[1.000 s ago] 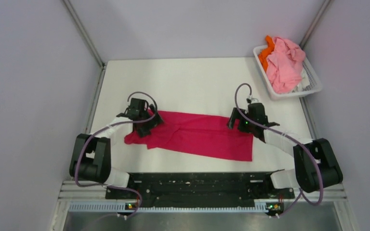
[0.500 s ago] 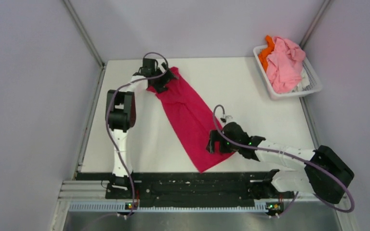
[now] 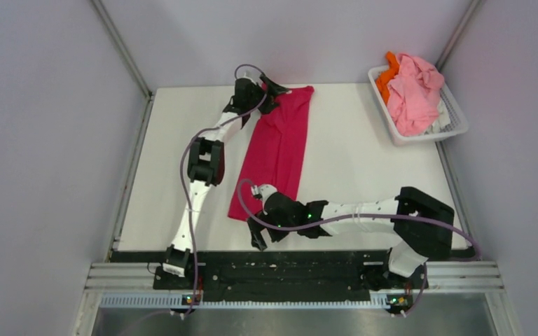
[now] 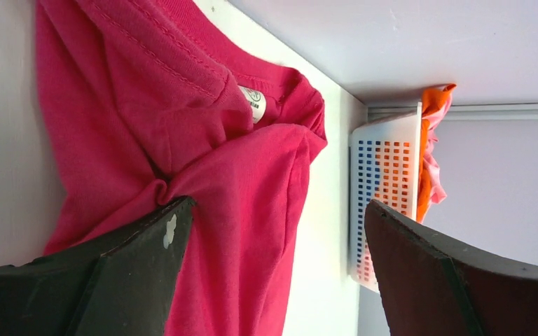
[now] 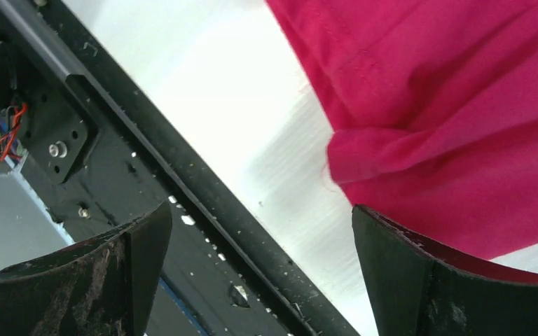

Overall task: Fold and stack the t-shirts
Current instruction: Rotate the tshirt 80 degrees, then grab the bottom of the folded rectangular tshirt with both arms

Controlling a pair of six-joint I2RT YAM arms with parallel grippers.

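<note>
The left gripper should lift off the t-shirt's collar, move back and go down to pinch the corner of the t-shirt's hem away from the basket, because that corner lies far back from the gripper.
The magenta-red t-shirt lies folded into a long strip running from the table's far edge to its near edge. My left gripper is stretched to the far end, open over the collar. In the left wrist view the left gripper has its jaws wide apart above the cloth, and the white neck label shows. My right gripper is open just past the shirt's near corner. In the right wrist view the right gripper is empty over the table edge, with the shirt hem beside one finger.
A white slatted basket stands at the far right and holds a light pink shirt and an orange one. It also shows in the left wrist view. The black base rail runs along the near edge.
The shirt has swung from a diagonal to nearly straight, far to near. The left gripper moved right along the far edge. The right gripper swept left along the near edge. Both now stand open.
</note>
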